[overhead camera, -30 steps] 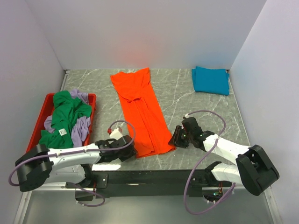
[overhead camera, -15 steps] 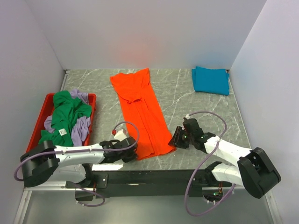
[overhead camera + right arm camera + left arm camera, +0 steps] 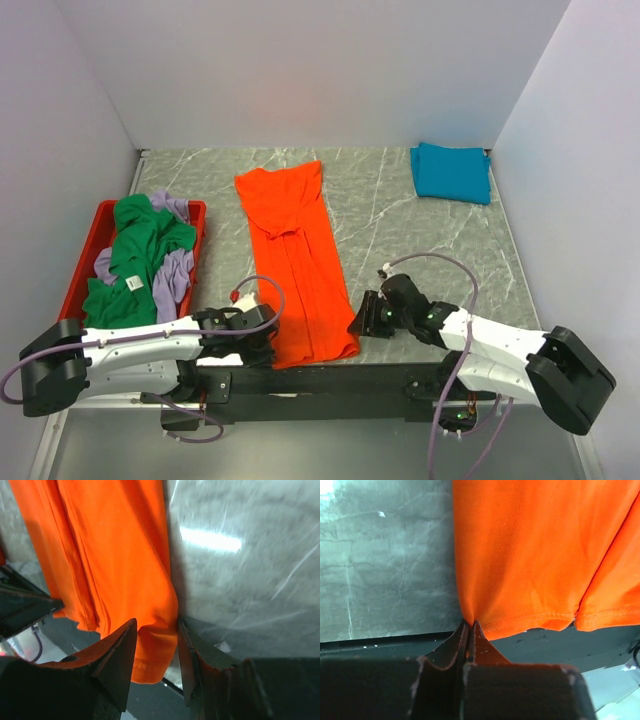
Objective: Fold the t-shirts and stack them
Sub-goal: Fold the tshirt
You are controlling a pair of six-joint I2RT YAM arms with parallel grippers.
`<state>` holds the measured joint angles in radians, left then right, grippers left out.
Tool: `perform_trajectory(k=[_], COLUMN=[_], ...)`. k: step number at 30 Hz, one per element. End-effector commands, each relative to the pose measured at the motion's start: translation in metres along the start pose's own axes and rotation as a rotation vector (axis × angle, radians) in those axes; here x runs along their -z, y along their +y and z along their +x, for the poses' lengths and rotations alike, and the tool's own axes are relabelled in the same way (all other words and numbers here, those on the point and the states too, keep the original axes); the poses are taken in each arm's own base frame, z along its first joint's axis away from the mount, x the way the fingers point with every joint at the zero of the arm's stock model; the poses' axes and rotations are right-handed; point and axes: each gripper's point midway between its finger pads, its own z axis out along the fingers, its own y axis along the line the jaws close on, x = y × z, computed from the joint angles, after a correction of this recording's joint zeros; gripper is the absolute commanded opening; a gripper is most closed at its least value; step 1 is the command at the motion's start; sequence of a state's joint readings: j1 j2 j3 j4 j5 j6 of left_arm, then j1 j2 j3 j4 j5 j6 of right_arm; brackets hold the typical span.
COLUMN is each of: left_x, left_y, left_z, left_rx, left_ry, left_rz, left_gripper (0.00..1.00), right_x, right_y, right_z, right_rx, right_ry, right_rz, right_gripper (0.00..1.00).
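The corner still reaches past my open fingers toward the black bar. My right gripper next needs to move back onto the orange t-shirt hem's loose corner (image 3: 355, 352) (image 3: 161, 678) and close.
The bright orange t-shirt (image 3: 295, 250) lies in a long strip down the middle of the table, with its hem at the near edge. My left gripper (image 3: 268, 345) is shut on the hem's left corner; in the left wrist view the cloth (image 3: 535, 555) is pinched between the closed tips (image 3: 470, 624). My right gripper (image 3: 358, 322) stands open astride the hem's right corner. In the right wrist view the orange cloth (image 3: 110, 545) bulges between the spread jaws (image 3: 156, 625). A teal-blue t-shirt (image 3: 452, 172) lies folded at the far right. Green (image 3: 140, 255) and lavender (image 3: 172, 275) t-shirts are heaped at the left.
The heaped shirts sit in a shallow red tray (image 3: 78, 275) against the left wall. White walls close the table on three sides. The black mounting rail (image 3: 320, 380) runs along the near edge, just below the orange hem.
My left gripper has closed on the hem's left corner. Both grippers have moved nearer and leftward, and the shirt's lower end has shifted left toward the near edge.
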<state>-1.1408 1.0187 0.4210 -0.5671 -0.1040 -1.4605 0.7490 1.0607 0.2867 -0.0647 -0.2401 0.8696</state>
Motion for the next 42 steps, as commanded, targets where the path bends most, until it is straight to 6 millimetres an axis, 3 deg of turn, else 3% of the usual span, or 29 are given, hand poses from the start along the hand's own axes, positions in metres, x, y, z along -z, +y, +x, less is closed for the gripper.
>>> perform_trajectory(k=[1,10,18,27,29,35,40,42], left_x=[0.001,0.004,0.007,0.007,0.007,0.007,0.012,0.017], left_y=[0.028,0.030,0.030,0.033,0.034,0.032,0.024,0.016], left_z=[0.011,0.010,0.009,0.010,0.010,0.011,0.009,0.003], left_rx=[-0.064,-0.082,-0.072,-0.055,-0.056,-0.060,-0.064,-0.077], left_ry=[0.054,0.049,0.042,0.046,0.046,0.052,0.045,0.017], left_rz=[-0.098,-0.101,-0.091,-0.088,-0.089,-0.080,-0.052,-0.033], left_gripper=[0.01,0.01,0.01,0.01,0.01,0.01,0.01,0.01], right_x=[0.008,0.022,0.023,0.021,0.020,0.018,0.021,0.025], right_y=[-0.054,-0.057,-0.062,-0.047,-0.047,-0.043,-0.033,-0.019], right_z=[0.048,0.064,0.078,0.084,0.087,0.096,0.085,0.076], right_rx=[-0.047,-0.022,-0.006,0.012,0.018,0.038,0.066,0.092], right_ry=[0.133,0.176,0.238,0.264,0.272,0.304,0.279,0.266], right_rz=[0.177,0.166,0.162,0.123,0.124,0.123,0.125,0.104], right_gripper=[0.47,0.49,0.49,0.47,0.39,0.33,0.10,0.04])
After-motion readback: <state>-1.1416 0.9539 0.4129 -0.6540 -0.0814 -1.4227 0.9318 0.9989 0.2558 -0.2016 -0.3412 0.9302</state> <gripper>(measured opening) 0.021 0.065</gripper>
